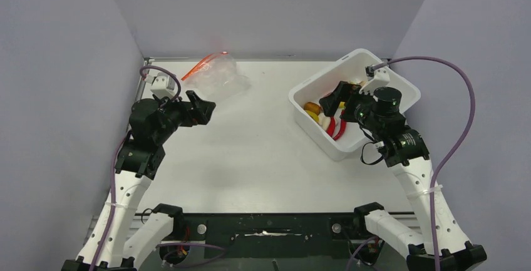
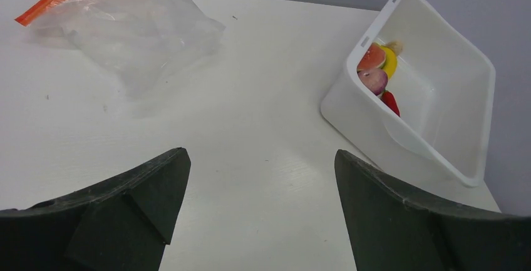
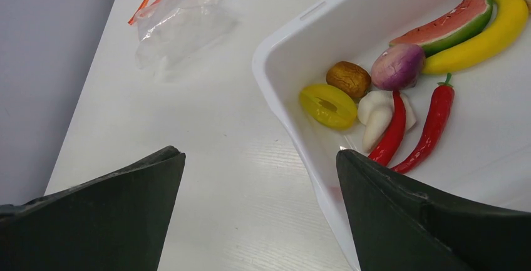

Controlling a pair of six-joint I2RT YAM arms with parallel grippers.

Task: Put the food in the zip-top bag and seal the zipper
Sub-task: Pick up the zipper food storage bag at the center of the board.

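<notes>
The crumpled bag lies on the tabletop beyond my left gripper's open fingers, so they will next move outward and down onto the bag's near corner (image 1: pixel 222 96) (image 2: pixel 135 84) and close there.
The clear zip-top bag (image 1: pixel 216 77) lies crumpled at the table's far left, its orange-red zipper (image 1: pixel 199 66) at the far-left end. It also shows in the left wrist view (image 2: pixel 131 27) and the right wrist view (image 3: pixel 185 14). The food lies in the white bin (image 3: pixel 282 46): watermelon slice (image 3: pixel 451 24), banana (image 3: pixel 488 33), two red chilies (image 3: pixel 432 124), a purple round bit (image 3: pixel 397 66), a brown bit (image 3: pixel 349 78), a yellow-green piece (image 3: pixel 327 105) and a white piece (image 3: pixel 379 117). My left gripper (image 1: pixel 205 107) is open and empty, just short of the bag. My right gripper (image 1: pixel 330 103) is open and empty over the bin's left rim.
The white bin (image 1: pixel 407 89) stands flat at the far right of the table; its wall (image 2: pixel 363 117) faces the left gripper. Grey walls close the table on the left, back and right. White tabletop lies between bag and bin.
</notes>
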